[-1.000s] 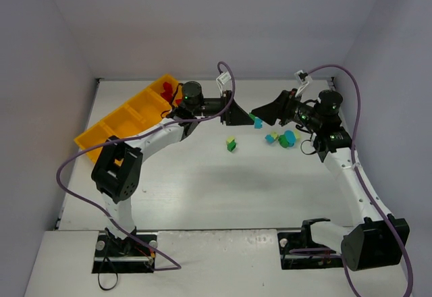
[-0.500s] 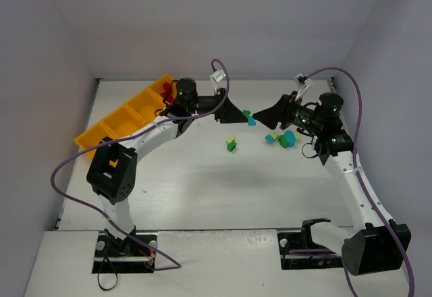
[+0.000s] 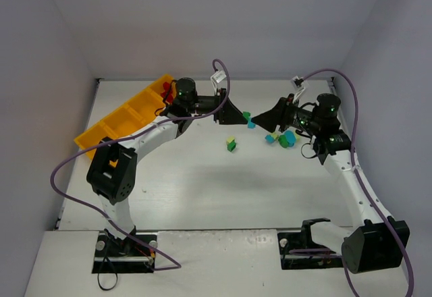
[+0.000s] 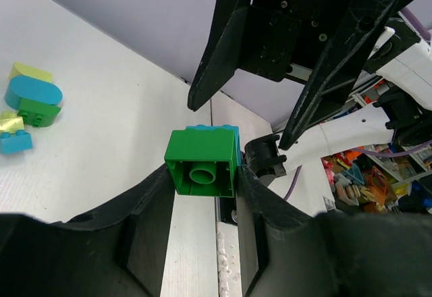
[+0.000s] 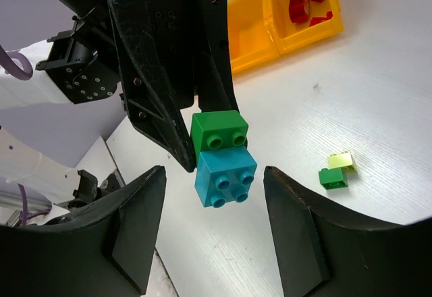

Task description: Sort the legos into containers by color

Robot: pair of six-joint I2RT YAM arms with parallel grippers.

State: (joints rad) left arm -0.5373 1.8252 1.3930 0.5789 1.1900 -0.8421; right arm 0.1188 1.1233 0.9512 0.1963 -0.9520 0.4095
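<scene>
The green brick swings to the tray (image 3: pixel 128 118) in my left gripper next. The gripper then tips down over the section beside the red bricks and releases the brick, since that section is empty.
My left gripper (image 3: pixel 239 115) is shut on a green brick (image 4: pixel 202 162) and holds it above the table with a light blue brick (image 5: pixel 225 175) stuck to its far end. My right gripper (image 5: pixel 214 173) is open. It faces the left one, its jaws on either side of the blue brick with clear gaps. In the top view the joined bricks (image 3: pixel 248 119) hang between the two grippers. The yellow-orange tray (image 3: pixel 128 118) lies at the far left, with red bricks (image 5: pixel 304 3) in its far end compartment.
A small green and yellow-green pair (image 3: pixel 231 143) lies mid-table, also in the right wrist view (image 5: pixel 337 170). A cluster of blue, green and yellow-green bricks (image 3: pixel 283 138) lies under the right arm, also in the left wrist view (image 4: pixel 27 101). Purple cables arch over both arms.
My left gripper has drawn back a little to the left with the joined bricks. My right gripper has moved left, bringing its open jaws around the blue brick.
</scene>
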